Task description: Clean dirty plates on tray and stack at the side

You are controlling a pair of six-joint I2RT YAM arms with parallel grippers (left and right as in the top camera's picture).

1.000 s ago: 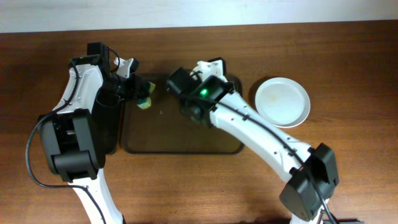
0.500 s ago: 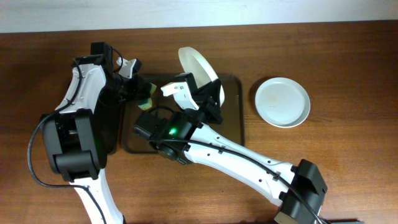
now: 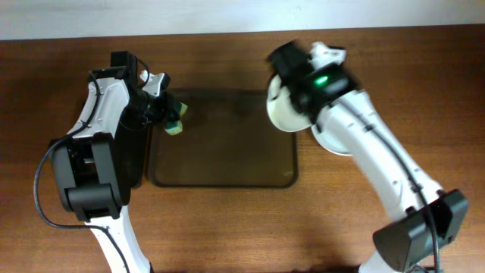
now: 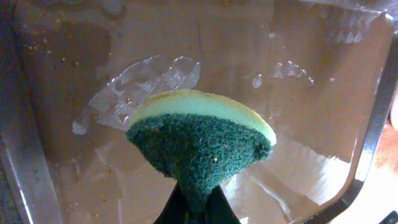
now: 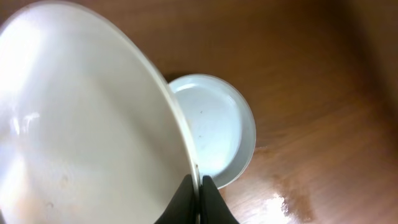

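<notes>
The robot's right gripper should swing to the right in the overhead view and then lower the white plate onto the other plate (image 3: 335,138) (image 5: 210,130), because that other plate is at the side.
The dark-brown tray (image 3: 220,171) lies mid-table with no plate on it; in the left wrist view its wet floor (image 4: 298,81) shows crumbs and water streaks. My left gripper (image 3: 168,114) is shut on a green-and-yellow sponge (image 3: 176,124), also in the left wrist view (image 4: 199,143), and holds it over the tray's far left corner. My right gripper (image 3: 295,98) is shut on the rim of a white plate (image 3: 280,108), held tilted at the tray's right edge. In the right wrist view this plate (image 5: 81,112) hangs above another white plate (image 5: 214,134) on the table (image 3: 323,141). A third plate is not in view.
A narrow black tray (image 3: 135,155) lies to the left of the brown tray, mostly under my left arm. My right arm crosses the table to the right of the tray. The wood table's far edge meets a white wall.
My right arm has swung from over the tray to the right, carrying the white plate toward the plate on the table. The left gripper and sponge have not moved.
</notes>
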